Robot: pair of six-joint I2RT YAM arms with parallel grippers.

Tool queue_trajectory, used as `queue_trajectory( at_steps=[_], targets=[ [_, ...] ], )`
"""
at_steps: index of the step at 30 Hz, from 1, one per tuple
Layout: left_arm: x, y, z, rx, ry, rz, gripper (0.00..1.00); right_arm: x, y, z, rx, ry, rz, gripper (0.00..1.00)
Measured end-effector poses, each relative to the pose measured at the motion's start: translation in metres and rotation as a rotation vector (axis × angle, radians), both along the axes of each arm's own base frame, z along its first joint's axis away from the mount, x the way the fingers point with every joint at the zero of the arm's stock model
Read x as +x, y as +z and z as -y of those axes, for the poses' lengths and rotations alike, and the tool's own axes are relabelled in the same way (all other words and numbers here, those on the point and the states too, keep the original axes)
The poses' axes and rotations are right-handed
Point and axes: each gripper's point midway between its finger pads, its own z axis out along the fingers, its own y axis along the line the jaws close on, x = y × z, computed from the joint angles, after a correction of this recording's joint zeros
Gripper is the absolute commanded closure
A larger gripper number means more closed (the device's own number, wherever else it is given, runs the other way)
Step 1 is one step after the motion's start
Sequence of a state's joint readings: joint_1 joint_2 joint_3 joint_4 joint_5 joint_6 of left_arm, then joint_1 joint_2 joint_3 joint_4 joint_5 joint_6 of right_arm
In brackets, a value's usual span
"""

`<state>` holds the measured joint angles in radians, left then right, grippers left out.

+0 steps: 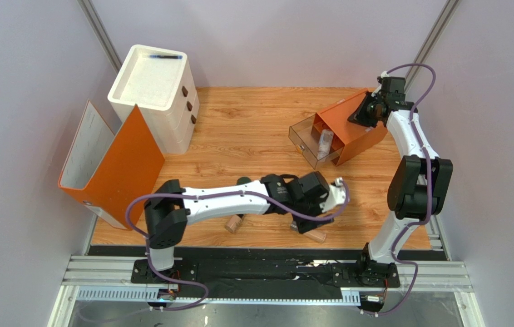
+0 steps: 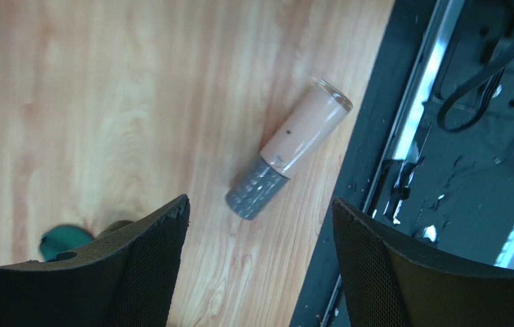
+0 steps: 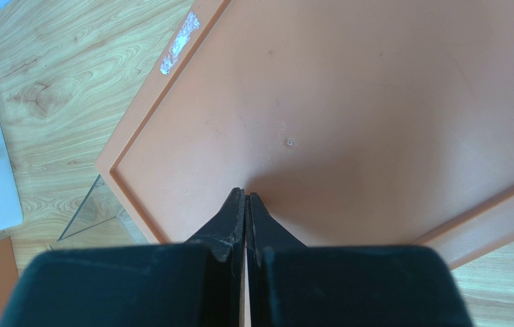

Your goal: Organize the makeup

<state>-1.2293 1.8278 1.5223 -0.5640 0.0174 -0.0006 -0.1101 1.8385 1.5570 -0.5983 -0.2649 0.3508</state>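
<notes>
The left gripper comes down next onto the makeup tube's beige body (image 1: 313, 235) (image 2: 288, 150) beside its dark cap and closes there. The tube lies on the wood below my open fingers.
My left gripper (image 2: 260, 204) hangs open over the table's front edge, with nothing between its fingers. Just beyond its tips a beige makeup tube with a dark cap (image 2: 294, 146) lies on the wood; it also shows in the top view (image 1: 316, 236). A second beige tube (image 1: 232, 223) lies under the left arm. A dark-green disc (image 1: 244, 181) peeks out beside that arm and sits left of my left finger (image 2: 58, 242). My right gripper (image 3: 246, 192) is shut, its tips against the orange drawer box (image 3: 376, 102). A clear tube (image 1: 326, 142) lies in the box's clear drawer (image 1: 305, 139).
A white drawer tower (image 1: 154, 88) stands at the back left. An orange and white folder (image 1: 113, 167) leans open beside it. The black mounting rail (image 2: 457, 170) runs just past the table's front edge, close to the beige tube.
</notes>
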Motion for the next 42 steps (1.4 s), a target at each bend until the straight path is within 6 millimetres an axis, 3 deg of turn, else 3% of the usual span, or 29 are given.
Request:
queue_trajectory(
  at_steps=[2,5,9,13,14,18,20,21,23,35,38,42],
  targets=[
    [-0.019,-0.028,-0.002,0.091,-0.091,0.002,0.2,0.0,0.0,0.0,0.0,0.0,0.0,1.0],
    [-0.025,-0.057,-0.003,0.186,-0.161,0.005,0.21,0.0,-0.001,0.0,0.0,0.0,0.0,1.0],
    [-0.024,-0.083,0.001,0.25,-0.197,0.003,0.22,0.0,-0.001,0.0,0.001,0.001,0.001,1.0],
    [-0.024,-0.097,0.006,0.275,-0.211,-0.007,0.3,0.0,-0.001,0.0,0.002,0.002,0.002,1.0],
    [-0.024,-0.099,0.007,0.276,-0.213,-0.011,0.33,0.0,-0.001,0.0,0.002,0.002,0.002,1.0],
    [-0.028,-0.109,0.01,0.284,-0.238,-0.031,0.69,0.0,0.0,-0.001,0.002,0.002,0.003,1.0],
    [-0.031,-0.111,0.009,0.288,-0.255,-0.042,0.8,0.0,0.0,-0.001,0.002,0.002,0.003,1.0],
    [-0.031,-0.111,0.009,0.288,-0.26,-0.043,0.9,0.0,0.0,-0.001,0.002,0.002,0.003,1.0],
    [-0.032,-0.112,0.009,0.289,-0.263,-0.044,1.0,0.0,0.0,-0.001,0.002,0.002,0.003,1.0],
    [-0.025,-0.103,0.0,0.307,-0.209,-0.041,1.0,0.0,0.0,0.0,0.002,0.002,0.003,1.0],
    [-0.016,-0.079,0.003,0.267,-0.145,-0.062,1.0,0.0,0.0,-0.001,0.002,0.002,0.003,1.0],
    [0.022,-0.019,0.028,0.08,-0.019,-0.093,1.0,0.0,0.0,-0.001,0.002,0.002,0.003,1.0]
  ],
)
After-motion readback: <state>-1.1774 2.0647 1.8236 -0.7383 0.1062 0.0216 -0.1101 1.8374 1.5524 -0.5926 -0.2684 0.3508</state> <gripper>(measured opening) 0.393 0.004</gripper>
